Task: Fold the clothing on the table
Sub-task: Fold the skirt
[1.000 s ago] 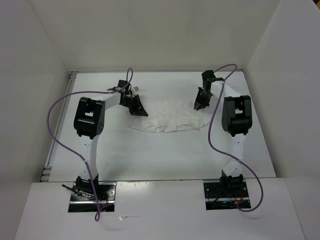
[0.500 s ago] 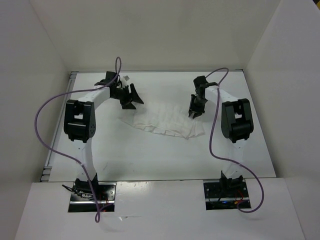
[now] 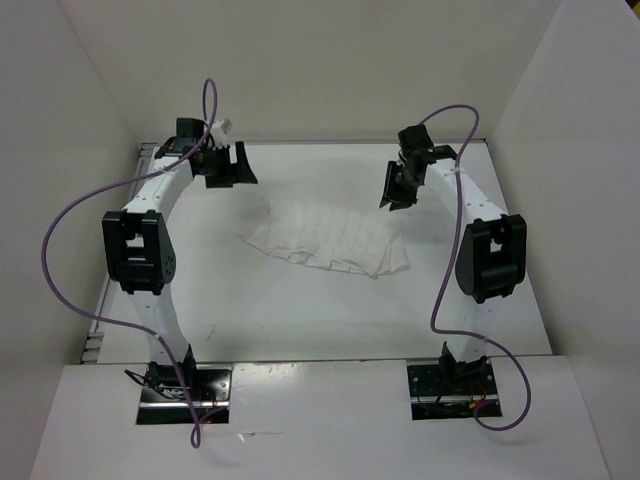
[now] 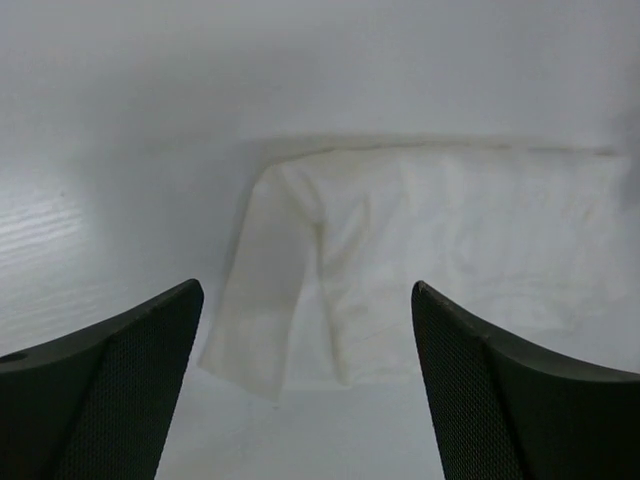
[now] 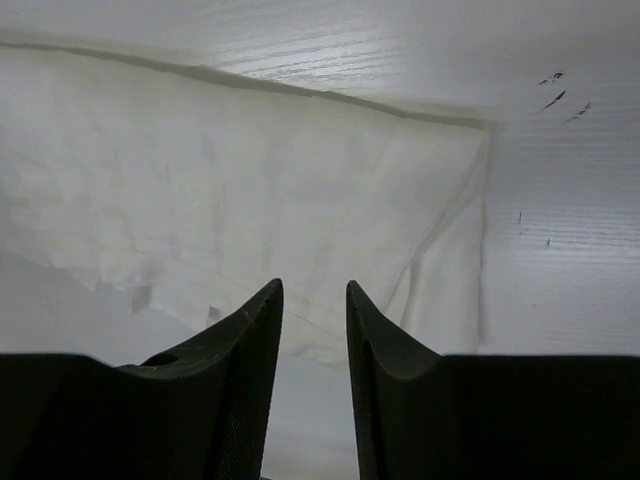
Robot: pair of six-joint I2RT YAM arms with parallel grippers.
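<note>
The open fingers of my left gripper come down and back onto the garment's creased end next. That end lies below the gripper, to its right in the top view.
The clothing (image 3: 325,238), a thin white creased garment, lies flat on the table (image 3: 300,315) around its middle, with a ragged layered near edge. My left gripper (image 3: 232,165) hovers off the garment's far-left corner, its jaws wide open and empty. In the left wrist view the clothing (image 4: 420,240) lies ahead of the left gripper (image 4: 306,288), one flap (image 4: 262,300) reaching towards it. My right gripper (image 3: 392,190) hangs above the garment's far-right corner. In the right wrist view the right gripper (image 5: 313,285) is open by a narrow gap, nothing in it, above the clothing (image 5: 250,180).
White walls enclose the table on three sides. A metal rail (image 3: 110,290) runs along the left edge. Purple cables (image 3: 60,230) loop from both arms. Both arm bases (image 3: 185,385) sit at the near edge. A few dark specks (image 5: 560,90) mark the table.
My left gripper opened from shut, let go of the garment's left edge and drew back to the far left. My right gripper widened and lifted away. The clothing settled flat.
</note>
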